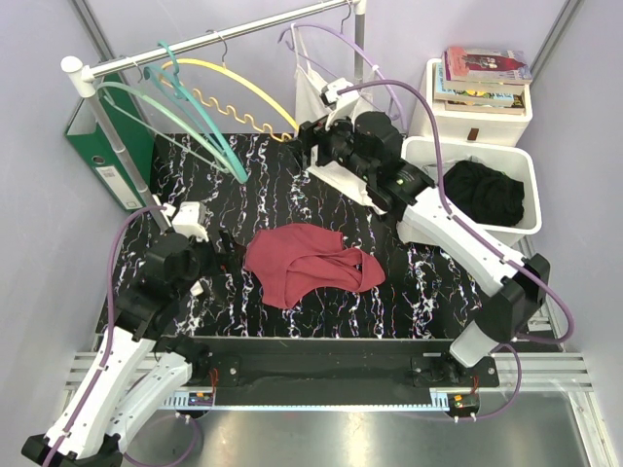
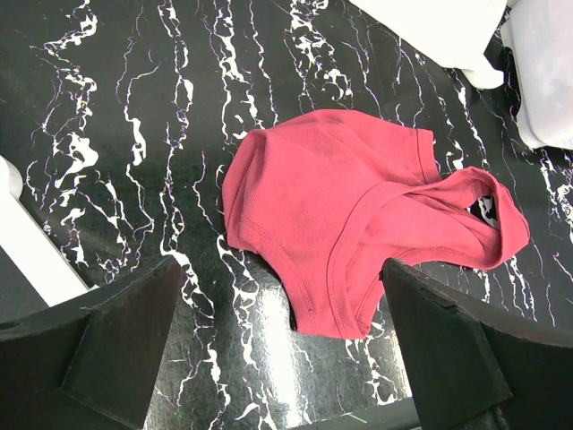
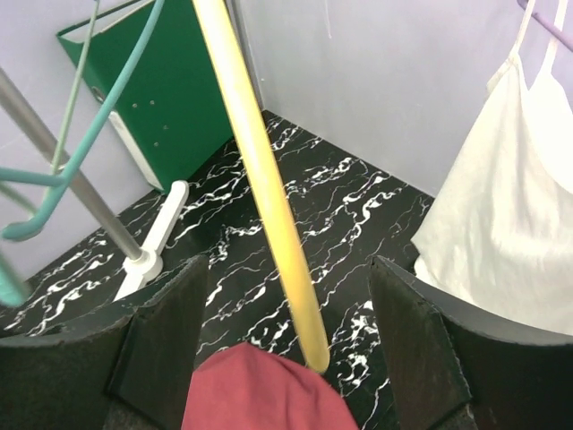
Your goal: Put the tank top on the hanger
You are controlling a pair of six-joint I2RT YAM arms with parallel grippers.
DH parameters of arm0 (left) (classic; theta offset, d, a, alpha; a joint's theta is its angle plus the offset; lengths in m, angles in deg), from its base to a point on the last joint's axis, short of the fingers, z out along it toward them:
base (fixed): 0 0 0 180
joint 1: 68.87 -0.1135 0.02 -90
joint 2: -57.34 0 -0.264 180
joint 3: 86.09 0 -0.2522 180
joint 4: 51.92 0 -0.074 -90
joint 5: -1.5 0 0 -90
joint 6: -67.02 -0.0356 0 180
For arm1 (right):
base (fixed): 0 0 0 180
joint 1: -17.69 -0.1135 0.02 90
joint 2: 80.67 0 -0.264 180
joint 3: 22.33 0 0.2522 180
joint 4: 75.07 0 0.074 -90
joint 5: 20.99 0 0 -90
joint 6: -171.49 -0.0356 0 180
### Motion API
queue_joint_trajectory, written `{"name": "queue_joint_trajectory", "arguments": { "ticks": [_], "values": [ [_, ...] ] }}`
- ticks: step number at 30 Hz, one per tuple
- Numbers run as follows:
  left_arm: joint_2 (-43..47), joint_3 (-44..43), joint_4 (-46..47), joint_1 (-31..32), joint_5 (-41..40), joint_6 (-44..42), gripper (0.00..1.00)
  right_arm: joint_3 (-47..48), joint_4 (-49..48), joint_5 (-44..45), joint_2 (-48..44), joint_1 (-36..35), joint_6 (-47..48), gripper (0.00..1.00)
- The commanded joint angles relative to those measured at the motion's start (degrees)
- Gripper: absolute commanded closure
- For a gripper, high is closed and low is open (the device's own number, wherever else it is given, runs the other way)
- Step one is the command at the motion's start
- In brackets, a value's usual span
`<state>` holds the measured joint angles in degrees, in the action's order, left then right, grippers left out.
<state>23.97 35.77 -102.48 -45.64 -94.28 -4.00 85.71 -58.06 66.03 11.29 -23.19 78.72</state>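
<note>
I will move my right gripper slightly outward over the arm's lower end [image 1: 293, 125] [image 3: 311, 348] and close it, because the yellow hanger's arm already runs between its open fingers.
The maroon tank top [image 1: 310, 263] lies crumpled on the black marble table [image 1: 409, 292], near its middle. My left gripper [image 1: 226, 248] hovers just to its left, open, and the tank top [image 2: 358, 206] lies ahead of the gripper [image 2: 282, 349] with nothing between the fingers. The yellow hanger [image 1: 243, 88] hangs on the rack. At its right end is my right gripper [image 1: 310, 144], open. In the right wrist view the hanger's arm [image 3: 260, 170] runs between the fingers of that gripper [image 3: 291, 340], touching neither. Maroon cloth [image 3: 269, 394] shows at that view's bottom edge.
Teal hangers [image 1: 185, 107] hang left of the yellow one on the rack pole [image 1: 224, 39]. A white camisole [image 1: 316, 83] hangs on a lilac hanger at the right. A white bin [image 1: 526, 170] holds a black garment [image 1: 485, 190]. A green binder [image 1: 102, 146] stands at the back left.
</note>
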Motion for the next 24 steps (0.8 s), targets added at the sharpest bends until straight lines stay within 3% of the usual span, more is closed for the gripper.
{"name": "queue_joint_trajectory", "arguments": {
  "ticks": [1,4,10,15,16,24],
  "values": [
    [-0.03,0.44,1.46,-0.37,1.47,0.09,0.01,5.3,-1.58,0.62,2.51,-0.34,4.07,0.21],
    [-0.21,0.35,1.46,-0.46,1.82,0.09,0.01,6.88,-1.57,-0.97,3.92,-0.34,4.35,0.25],
    [0.23,0.44,1.55,-0.64,1.83,0.18,0.01,9.08,-1.49,-2.02,5.59,-0.34,5.57,0.49],
    [0.49,0.52,1.46,-0.9,2.18,0.18,0.01,8.9,-1.49,-1.15,6.03,-0.34,5.67,0.93],
    [0.49,0.52,1.46,-0.81,2.18,0.26,0.01,8.82,-1.66,-1.15,6.03,-0.34,5.49,0.97],
    [0.32,0.52,1.46,-0.99,2.97,0.35,0.01,8.64,-5.96,-3.61,4.98,-0.34,3.12,1.0]
  ]
}}
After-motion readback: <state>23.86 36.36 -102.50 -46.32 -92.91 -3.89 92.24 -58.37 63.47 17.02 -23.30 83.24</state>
